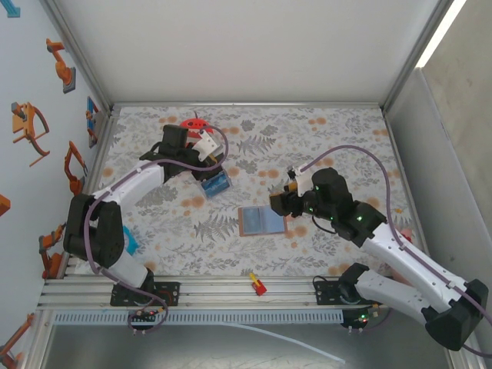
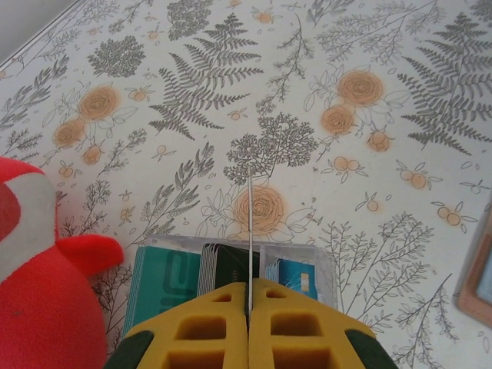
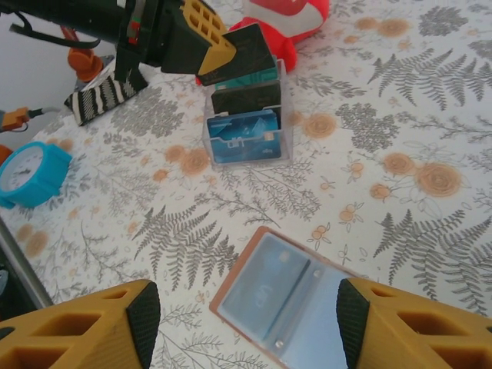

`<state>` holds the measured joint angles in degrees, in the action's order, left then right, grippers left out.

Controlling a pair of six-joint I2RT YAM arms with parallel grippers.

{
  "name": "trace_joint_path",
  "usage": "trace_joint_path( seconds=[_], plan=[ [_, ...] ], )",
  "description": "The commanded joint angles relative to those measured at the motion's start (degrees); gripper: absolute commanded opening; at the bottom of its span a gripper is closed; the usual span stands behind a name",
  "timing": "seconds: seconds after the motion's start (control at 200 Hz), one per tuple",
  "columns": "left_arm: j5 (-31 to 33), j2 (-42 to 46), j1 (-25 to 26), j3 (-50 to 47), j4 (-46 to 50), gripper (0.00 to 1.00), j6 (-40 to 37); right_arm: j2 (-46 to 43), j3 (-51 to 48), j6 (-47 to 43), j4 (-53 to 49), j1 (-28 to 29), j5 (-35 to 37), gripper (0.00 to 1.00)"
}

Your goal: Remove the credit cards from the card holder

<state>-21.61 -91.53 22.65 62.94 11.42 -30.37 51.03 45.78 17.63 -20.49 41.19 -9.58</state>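
Observation:
To release the credit card [image 2: 250, 223] among the dark cards, my left gripper will lower toward the clear box's middle slot first.
The card holder [image 1: 262, 221] [image 3: 296, 296] lies open and flat mid-table, tan-edged with a pale blue-grey inside; a card shows through its left pocket. My right gripper [image 1: 278, 204] [image 3: 247, 319] hovers over it, open, one fingertip [image 3: 142, 315] on each side and nothing between them. At the back left, my left gripper [image 1: 206, 154] [image 2: 250, 288] is shut on a credit card [image 2: 250, 223] [image 3: 250, 50], seen edge-on from its wrist. It holds the card just above a clear box [image 1: 215, 183] [image 2: 304, 257] [image 3: 246, 115] with teal, dark and blue cards standing in it.
A red plush toy [image 1: 194, 123] [image 2: 38, 292] [image 3: 284, 15] sits right behind the clear box. A blue clock [image 1: 131, 244] [image 3: 31, 173] lies near the left arm's base, with a striped item [image 3: 100, 96] beyond it. A small yellow-and-red piece [image 1: 257, 284] rests at the front edge.

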Motion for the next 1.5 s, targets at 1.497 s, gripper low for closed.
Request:
trace_joint_path(
  seconds=[1.497],
  plan=[
    [-0.5,-6.9,-1.9,1.3,1.3,0.24,-4.5,0.7,1.3,1.8,-1.4,0.3,6.2,0.62]
  ],
)
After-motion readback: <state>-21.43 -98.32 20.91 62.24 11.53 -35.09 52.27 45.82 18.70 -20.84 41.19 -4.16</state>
